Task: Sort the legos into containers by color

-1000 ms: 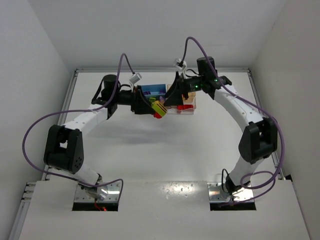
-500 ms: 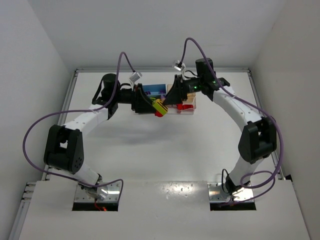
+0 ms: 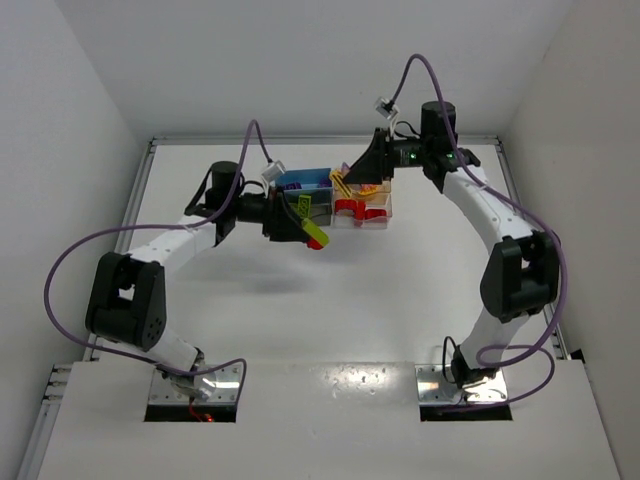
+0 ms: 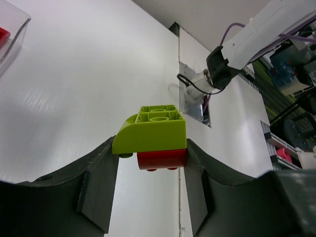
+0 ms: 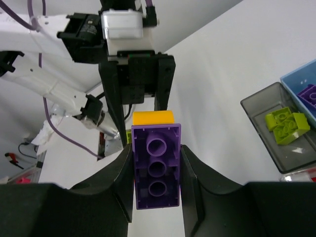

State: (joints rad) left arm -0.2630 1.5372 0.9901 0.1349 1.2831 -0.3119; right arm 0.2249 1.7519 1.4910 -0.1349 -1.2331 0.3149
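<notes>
I should next move my right gripper back and down to the bare tabletop before the clear bin and let go of the purple lego there, because a yellow one is stuck on it.
My left gripper (image 4: 150, 165) is shut on a lime green lego (image 4: 153, 129) stuck on a red lego (image 4: 162, 159), held above the table just in front of the containers (image 3: 312, 173). My right gripper (image 5: 157, 173) is shut on a purple lego (image 5: 157, 170) with a yellow lego (image 5: 153, 117) stuck on its far side, raised over the bins in the top view. The dark grey bin (image 5: 261, 111) holds lime green legos (image 5: 286, 123). A purple lego (image 5: 311, 94) lies in the blue bin (image 5: 298, 79). Red legos (image 3: 352, 209) lie in the clear bin (image 3: 365, 224).
The peach bin (image 3: 383, 190) stands at the block's far right, partly behind my right gripper (image 3: 345, 185). The left gripper (image 3: 312, 236) and its wrist camera (image 5: 121, 24) face the right wrist view at close range. White walls close the table at the back and sides.
The two grippers were together on one multicoloured clump. The right gripper has shut and pulled up and right with the purple and yellow part. The left keeps the green and red part.
</notes>
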